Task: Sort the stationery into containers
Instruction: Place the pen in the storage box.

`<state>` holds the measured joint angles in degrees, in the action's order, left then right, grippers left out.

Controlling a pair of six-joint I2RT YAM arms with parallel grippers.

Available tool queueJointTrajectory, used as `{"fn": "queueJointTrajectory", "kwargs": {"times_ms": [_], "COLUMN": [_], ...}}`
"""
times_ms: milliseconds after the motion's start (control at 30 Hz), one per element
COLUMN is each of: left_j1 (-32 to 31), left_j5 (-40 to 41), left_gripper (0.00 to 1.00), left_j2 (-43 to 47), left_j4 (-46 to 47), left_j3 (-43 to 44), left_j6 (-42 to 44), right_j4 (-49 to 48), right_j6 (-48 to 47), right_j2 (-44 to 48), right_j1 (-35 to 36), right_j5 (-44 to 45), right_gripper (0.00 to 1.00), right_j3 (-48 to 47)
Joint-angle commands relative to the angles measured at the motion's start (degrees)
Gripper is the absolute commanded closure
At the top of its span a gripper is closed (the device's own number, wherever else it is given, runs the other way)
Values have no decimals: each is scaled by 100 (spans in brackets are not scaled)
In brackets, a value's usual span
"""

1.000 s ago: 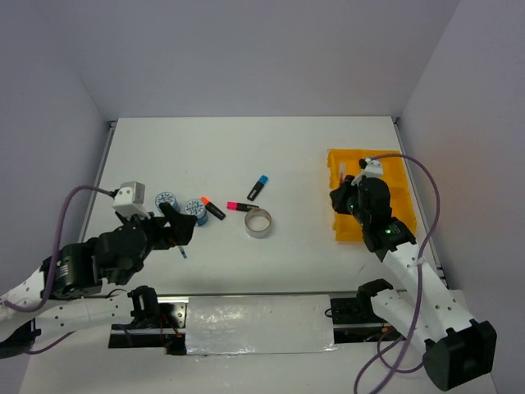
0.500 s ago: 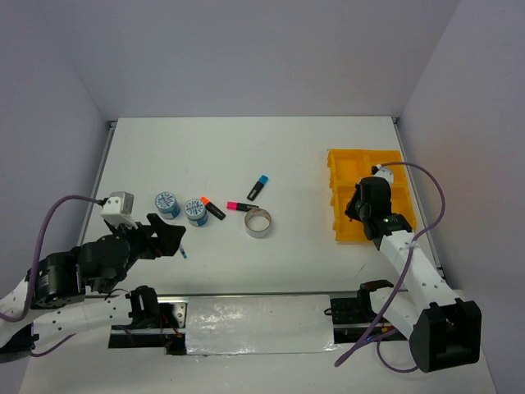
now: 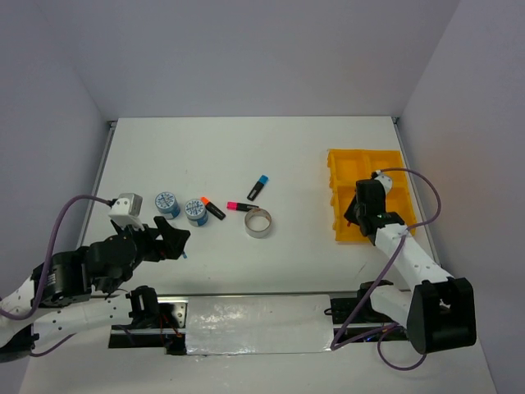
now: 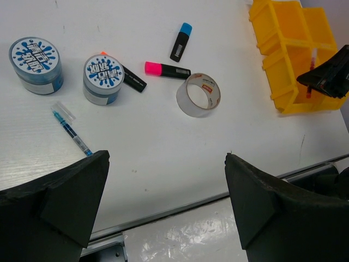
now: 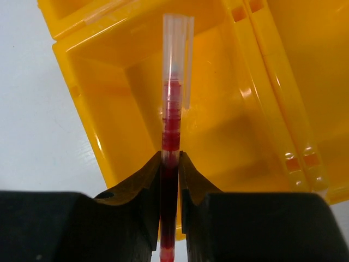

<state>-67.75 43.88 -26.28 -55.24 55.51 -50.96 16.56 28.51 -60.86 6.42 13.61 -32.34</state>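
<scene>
The thin red pen is over the yellow tray's near section [image 3: 348, 218] [image 5: 199, 114] on the tape-ring side, so my right gripper should stay nearly still and open next.
My right gripper [image 5: 169, 155] is shut on a thin red pen [image 5: 172, 109], which points into the near-left compartment of the yellow tray [image 5: 109, 98]. In the top view that gripper [image 3: 361, 207] hovers over the tray's [image 3: 392, 160] near-left corner. My left gripper [image 4: 166, 185] is open and holds nothing, near the table's front edge. Beyond it lie two blue-white tubs [image 4: 36, 64] [image 4: 103, 78], a blue pen [image 4: 72, 130], an orange-capped marker [image 4: 131, 80], a pink-capped marker [image 4: 166, 69], a blue-capped marker [image 4: 181, 42] and a silvery tape ring [image 4: 198, 94].
A metal rail and a shiny plate [image 3: 258, 324] run along the front edge between the arm bases. Grey walls close the table at the back and both sides. The tray's far compartments [image 3: 369, 158] show nothing inside.
The right gripper has shifted a little right and nearer over the tray, still holding the red pen. The left gripper has drawn back toward the front edge, away from the tubs.
</scene>
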Motion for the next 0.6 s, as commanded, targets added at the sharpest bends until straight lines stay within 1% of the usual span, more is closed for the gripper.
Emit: {"fn": "queueJointTrajectory", "kwargs": {"times_ms": [0,200,333,400,467,533,567], "left_j1": [-19,-28,-28,-19,-19,-28,-28], "left_j5": [-55,-37,-37,-37,-29,-20,-2], "left_gripper": [1,1,1,1,1,1,1], "left_j2": [106,79,123,150,176,176,176], "left_j4": [207,189,181,207,207,189,172], "left_j3": [-22,-13,-13,-31,-31,-22,-22], "left_j6": [130,113,95,121,121,95,86], "right_j4": [-416,-583,-610,-540,-496,-277,-215], "right_j6": [119,93,93,76,84,58,49], "right_j2": [-119,-566,-576,-428,-243,152,310], "right_j1": [-79,-193,-228,-220,-220,-228,-228], "right_j5": [63,-113,-130,-191,-227,-227,-262], "right_gripper": [76,75,74,70,60,50,49], "right_j3": [-18,-9,-9,-36,-36,-123,-150]}}
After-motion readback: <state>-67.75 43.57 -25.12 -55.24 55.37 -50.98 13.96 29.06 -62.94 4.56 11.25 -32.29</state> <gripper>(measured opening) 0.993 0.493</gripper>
